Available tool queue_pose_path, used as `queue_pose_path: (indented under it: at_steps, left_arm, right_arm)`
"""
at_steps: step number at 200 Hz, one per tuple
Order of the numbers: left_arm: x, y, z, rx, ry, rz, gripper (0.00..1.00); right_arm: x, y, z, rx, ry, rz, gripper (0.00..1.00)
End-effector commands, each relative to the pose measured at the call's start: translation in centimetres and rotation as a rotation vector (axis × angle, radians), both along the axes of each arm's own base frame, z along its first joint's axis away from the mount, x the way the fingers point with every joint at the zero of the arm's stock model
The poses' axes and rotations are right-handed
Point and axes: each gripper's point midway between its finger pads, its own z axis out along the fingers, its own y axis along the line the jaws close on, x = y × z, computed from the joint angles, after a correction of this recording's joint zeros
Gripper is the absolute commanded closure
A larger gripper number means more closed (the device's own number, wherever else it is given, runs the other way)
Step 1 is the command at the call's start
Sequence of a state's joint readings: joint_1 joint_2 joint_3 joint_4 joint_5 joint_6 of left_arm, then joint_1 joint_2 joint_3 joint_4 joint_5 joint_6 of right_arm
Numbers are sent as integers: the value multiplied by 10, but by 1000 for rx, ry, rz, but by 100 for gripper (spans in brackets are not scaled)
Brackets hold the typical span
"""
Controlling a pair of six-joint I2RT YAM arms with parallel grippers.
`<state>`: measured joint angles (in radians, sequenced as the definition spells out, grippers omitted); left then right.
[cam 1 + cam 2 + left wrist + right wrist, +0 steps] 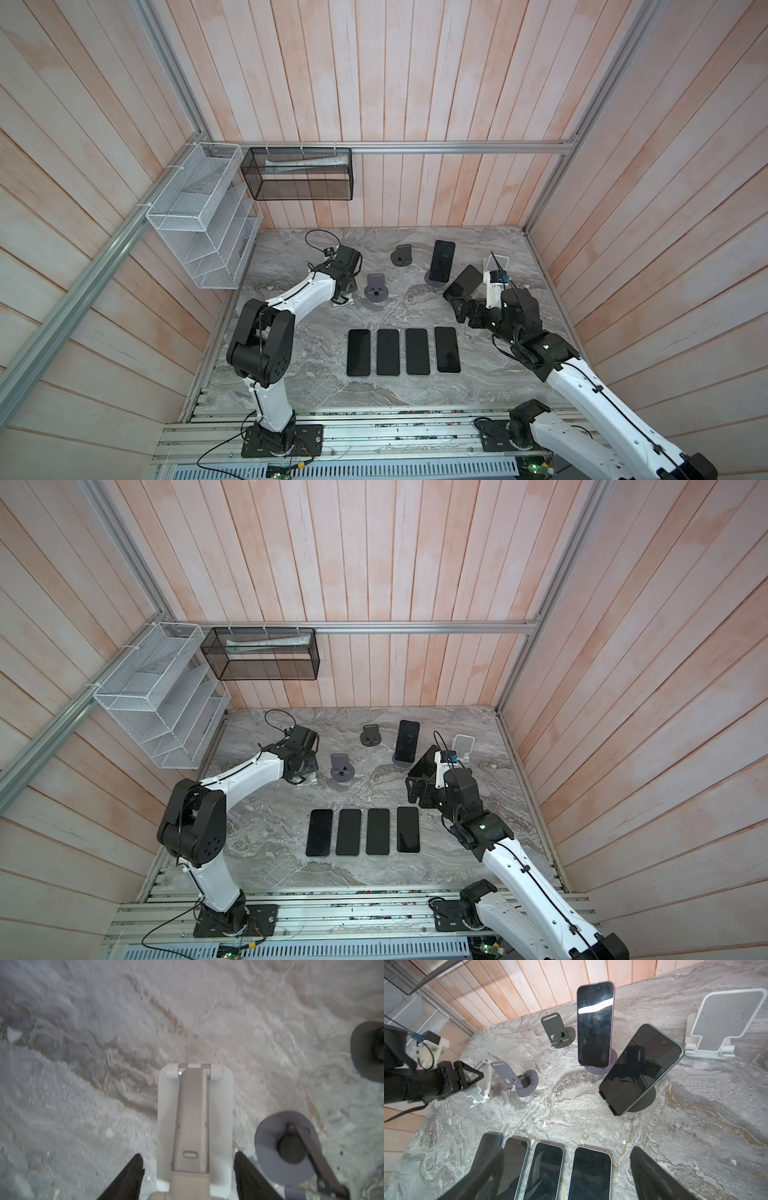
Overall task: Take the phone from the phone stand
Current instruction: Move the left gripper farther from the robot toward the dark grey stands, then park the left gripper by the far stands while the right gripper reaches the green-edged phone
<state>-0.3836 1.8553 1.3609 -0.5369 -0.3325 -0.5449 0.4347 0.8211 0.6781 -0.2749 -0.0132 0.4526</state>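
I need to lower my left gripper outward next to release the white stand on the bare tabletop beside the purple-grey stand. That spot lies outward below my fingers.
Two phones stand on stands. An upright dark phone [441, 259] [593, 1022] rests on a purple round-based phone stand [600, 1069]. To its right, a tilted phone [467, 280] [639, 1068] leans on a dark stand [645, 1101]. My right gripper [456, 305] [563, 1142] hangs open just in front of that tilted phone, with nothing between its fingers. At the table's left, my left gripper [343, 297] [189, 1157] is shut on an empty white phone stand [195, 1105] [481, 1086], one finger on each side of its base.
Several phones [403, 351] lie flat in a row at the table's front. Empty stands: dark grey [402, 255], purple-grey [376, 289] and white [496, 264]. A white wire rack [199, 216] and a black mesh basket [299, 174] hang on the walls.
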Motion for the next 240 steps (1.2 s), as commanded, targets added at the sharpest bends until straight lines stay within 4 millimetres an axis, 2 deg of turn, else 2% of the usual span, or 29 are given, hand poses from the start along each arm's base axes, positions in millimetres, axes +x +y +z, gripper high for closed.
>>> queue_pose_path:
  at_steps: [1,34,92,127,155,169,192,217,240]
  left_arm:
    - [40,-14,19,89,-89,-161,46]
    - [59,-28,6,78,-63,-238,46]
    - [59,-35,-35,46,39,-307,45]
    - [59,-38,-43,14,75,-321,41]
    - [56,-33,-52,23,139,-279,29]
    - [53,-27,-50,32,145,-247,22]
    - [50,-24,-31,34,110,-219,6]
    - [46,-24,0,7,58,-213,0]
    - [40,-25,31,-28,-2,-212,0]
  right_arm:
    - [-6,-11,4,-16,16,-38,5]
    - [-12,-18,2,-32,29,-56,5]
    - [-13,-23,0,-39,33,-83,5]
    - [-6,-26,15,-85,12,-92,4]
    - [-2,-30,21,-115,11,-109,4]
    - [0,-32,20,-126,18,-120,3]
    - [2,-37,24,-147,26,-144,2]
    - [5,-43,30,-153,21,-181,2]
    - [7,-45,32,-149,28,-202,2]
